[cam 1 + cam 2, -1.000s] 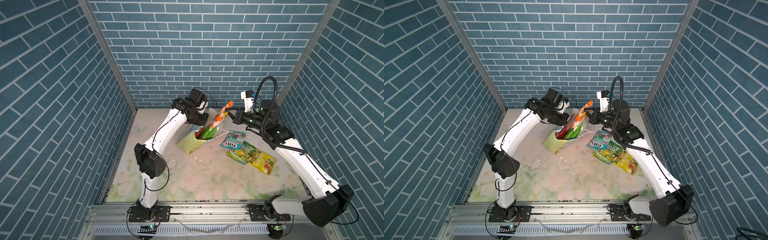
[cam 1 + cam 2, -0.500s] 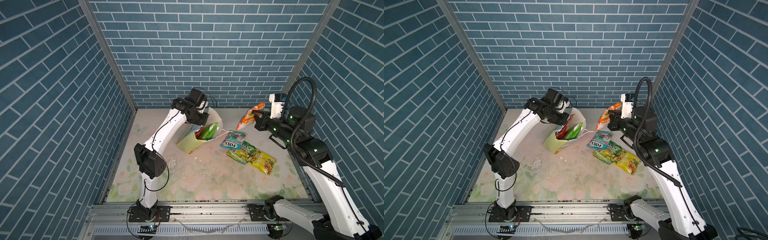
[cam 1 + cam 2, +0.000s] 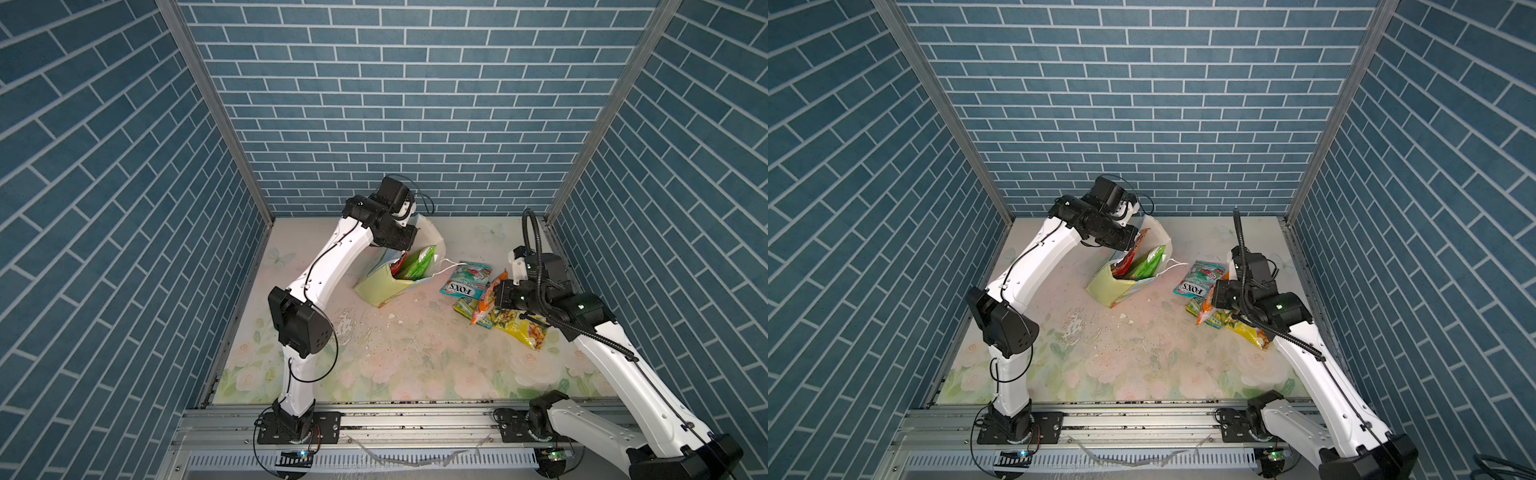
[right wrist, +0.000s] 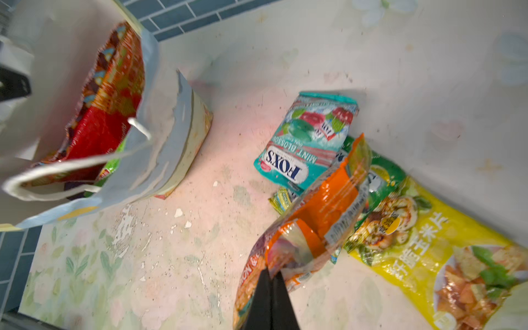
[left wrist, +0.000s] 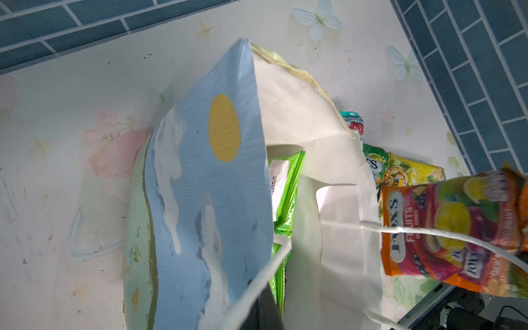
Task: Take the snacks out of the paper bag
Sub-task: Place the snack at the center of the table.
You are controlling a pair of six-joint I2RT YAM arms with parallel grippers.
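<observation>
Next, my right gripper moves the orange packet (image 3: 485,298) down and back onto the bare mat between flakes and pile and releases the packet's end.
The paper bag (image 3: 384,286) leans open at the back middle of the floral mat. My left gripper (image 3: 406,243) is shut on its back rim, with one dark finger (image 5: 265,308) inside the white lining. A green bag (image 3: 417,266) and a red bag (image 4: 97,128) stand inside the paper bag. My right gripper (image 3: 496,297) is shut on an orange FOX'S packet (image 3: 485,298), which hangs just above the pile to the right of the bag. That pile is a teal FOX'S packet (image 3: 465,280), a green-yellow one (image 3: 467,307) and a yellow packet (image 3: 525,332).
Blue brick walls (image 3: 415,104) close in the back and both sides, the right wall close behind my right arm. White flakes (image 3: 353,328) lie on the mat in front of the bag. A metal rail (image 3: 395,424) runs along the front edge.
My right gripper has carried the orange packet out of the bag, swung it to the right, then lowered it over the pile. The left arm and the bag have stayed put.
</observation>
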